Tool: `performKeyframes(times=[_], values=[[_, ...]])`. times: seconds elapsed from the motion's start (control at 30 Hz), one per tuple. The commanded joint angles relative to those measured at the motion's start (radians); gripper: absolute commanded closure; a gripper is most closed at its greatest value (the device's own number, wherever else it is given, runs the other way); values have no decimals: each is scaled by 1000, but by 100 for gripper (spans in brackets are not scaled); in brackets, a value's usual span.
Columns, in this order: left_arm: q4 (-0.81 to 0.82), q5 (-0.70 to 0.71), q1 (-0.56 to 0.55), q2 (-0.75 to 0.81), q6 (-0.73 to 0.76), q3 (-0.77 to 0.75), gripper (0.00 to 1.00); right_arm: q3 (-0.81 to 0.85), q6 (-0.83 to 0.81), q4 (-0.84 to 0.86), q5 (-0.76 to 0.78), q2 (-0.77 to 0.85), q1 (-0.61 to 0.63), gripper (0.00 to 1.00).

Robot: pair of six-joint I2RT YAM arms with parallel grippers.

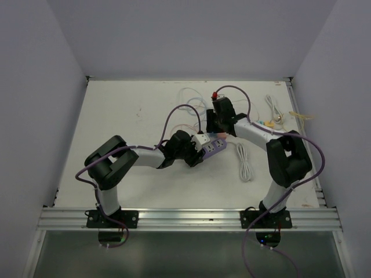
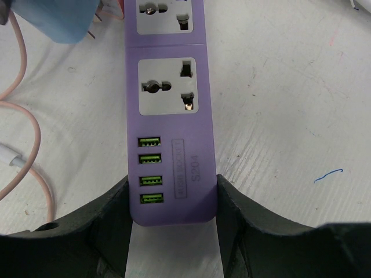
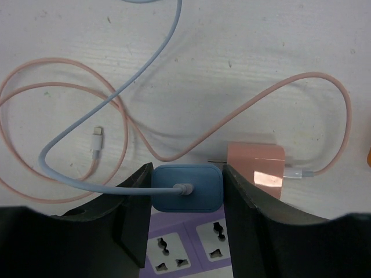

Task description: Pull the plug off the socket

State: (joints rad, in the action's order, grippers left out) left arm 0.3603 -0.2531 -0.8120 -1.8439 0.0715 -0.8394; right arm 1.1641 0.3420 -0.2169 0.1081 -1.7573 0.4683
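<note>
I will next move my left gripper outward, left in the top view, over bare tabletop, and release the power strip (image 2: 171,116), as its sockets are already empty.
A purple power strip (image 2: 171,116) with universal sockets and green USB ports lies on the white table, also visible in the top view (image 1: 213,146). My left gripper (image 2: 173,200) is shut on its USB end, one finger on each long side. My right gripper (image 3: 186,191) is shut on a blue plug (image 3: 200,200) with a light blue cable (image 3: 116,87). The plug hangs beside the strip (image 3: 185,246), whose sockets are empty. In the left wrist view the blue plug (image 2: 52,20) sits off the strip's left side, prongs showing.
A pink charger (image 3: 255,171) with a long looping pink cable (image 3: 58,63) lies on the table beside the strip's far end. A coiled white cable (image 1: 244,162) lies right of the strip, another (image 1: 272,107) at the back right. Walls enclose the table.
</note>
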Motion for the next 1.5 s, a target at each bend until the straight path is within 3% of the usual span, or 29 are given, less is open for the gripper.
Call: performKeyframes(times=[0.0,0.1,0.23,0.27,0.37,0.57,0.83,1.03,1.27,1.47], values=[[-258,-11,-9,-78,-41,54,100,101,45,-105,21,-45,-3,98],[-256,-9,-9,-77,-41,57,100,146,49,-147,19,-89,-2,88],[-256,-8,-9,-75,-41,57,100,175,54,-171,7,-107,-3,66],[-256,-8,-9,-74,-41,57,100,178,57,-174,4,-105,-3,53],[-258,-6,-9,-75,-41,56,100,166,61,-170,-2,-73,-3,33],[-259,3,-9,-77,-47,56,100,151,49,-205,31,48,-3,14],[-262,21,14,-63,-64,60,100,82,26,-355,146,324,-5,1],[-251,0,65,-43,-130,77,100,-35,31,-420,270,624,-10,1],[-228,-31,201,-29,-219,91,100,-135,14,-481,387,930,-10,1],[-224,-23,358,-41,-318,53,100,-205,26,-524,481,1064,-10,1]])
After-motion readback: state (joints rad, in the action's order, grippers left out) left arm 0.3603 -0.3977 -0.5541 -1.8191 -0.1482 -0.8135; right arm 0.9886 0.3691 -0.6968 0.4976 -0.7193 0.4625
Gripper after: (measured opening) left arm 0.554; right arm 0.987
